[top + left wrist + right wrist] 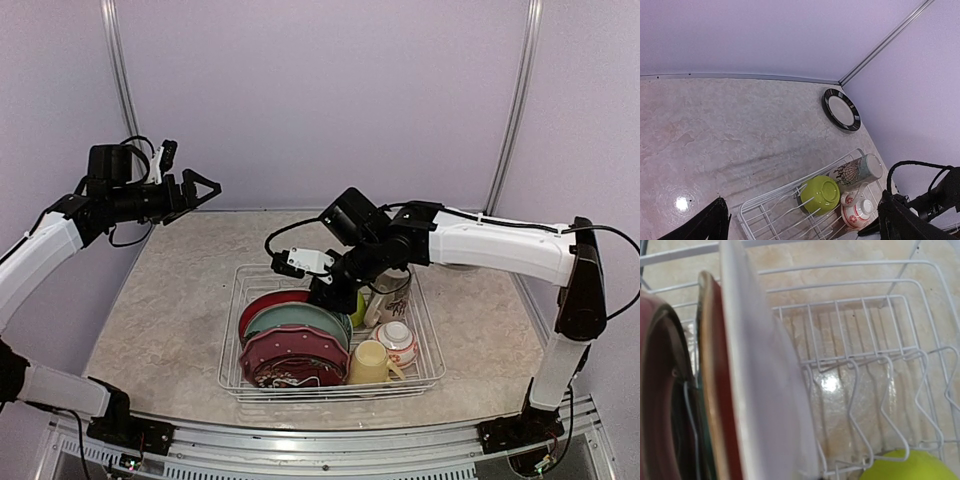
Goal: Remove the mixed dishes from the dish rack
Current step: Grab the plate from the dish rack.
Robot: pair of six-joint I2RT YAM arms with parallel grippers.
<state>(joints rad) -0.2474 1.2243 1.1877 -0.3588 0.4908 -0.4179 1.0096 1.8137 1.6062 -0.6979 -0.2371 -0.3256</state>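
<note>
The black-rimmed plate already lies flat outward, outside the rack. My right gripper will next lift the red plate over it, tilt the red plate level, lower it and release it.
The white wire dish rack point(232, 372) sits mid-table. It holds three upright plates: a red one point(268, 302), a teal-green one point(298, 321) and a dark red patterned one point(292, 358). It also holds a pale yellow mug point(370, 363), a small white-and-red bowl point(398, 342), a cream printed mug point(391, 297) and a lime-green bowl point(824, 194). My right gripper point(333, 291) is down at the far rim of the red plate. Its wrist view shows that plate's pale back point(760, 380) edge-on and very close, and no fingers. My left gripper point(203, 187) is open and empty, high above the table's far left.
A black-rimmed plate point(841, 110) lies on the table at the far right corner, outside the rack. The rack's upright tines point(860, 405) stand bare between the plates and the lime-green bowl point(910, 467). Walls close the back and the sides.
</note>
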